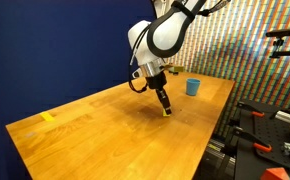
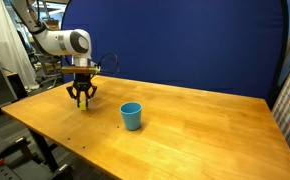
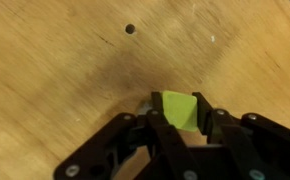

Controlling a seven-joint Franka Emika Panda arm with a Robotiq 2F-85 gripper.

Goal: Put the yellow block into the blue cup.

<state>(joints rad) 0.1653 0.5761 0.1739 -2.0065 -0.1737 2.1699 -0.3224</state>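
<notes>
The gripper rises next, moves over the blue cup's opening [image 2: 131, 107] and comes down to release the block, since the block sits lower than the cup's rim.
The yellow block [image 3: 178, 110] is a small yellow-green cube held between my two black fingers in the wrist view. In an exterior view it shows as a yellow speck [image 1: 168, 113] at the fingertips, right at the wooden table top. My gripper [image 1: 166, 108] [image 2: 82, 100] [image 3: 178, 118] is shut on the block, with a finger pressed against each side. The blue cup [image 1: 193, 87] [image 2: 131, 115] stands upright and empty on the table, a short way from the gripper.
The wooden table [image 1: 105, 130] [image 2: 205, 130] has a yellow tape mark [image 1: 48, 117] near one end and a small dark hole [image 3: 130, 29]. A blue backdrop [image 2: 185, 40] stands behind it. Equipment [image 1: 270, 125] sits past the table's edge.
</notes>
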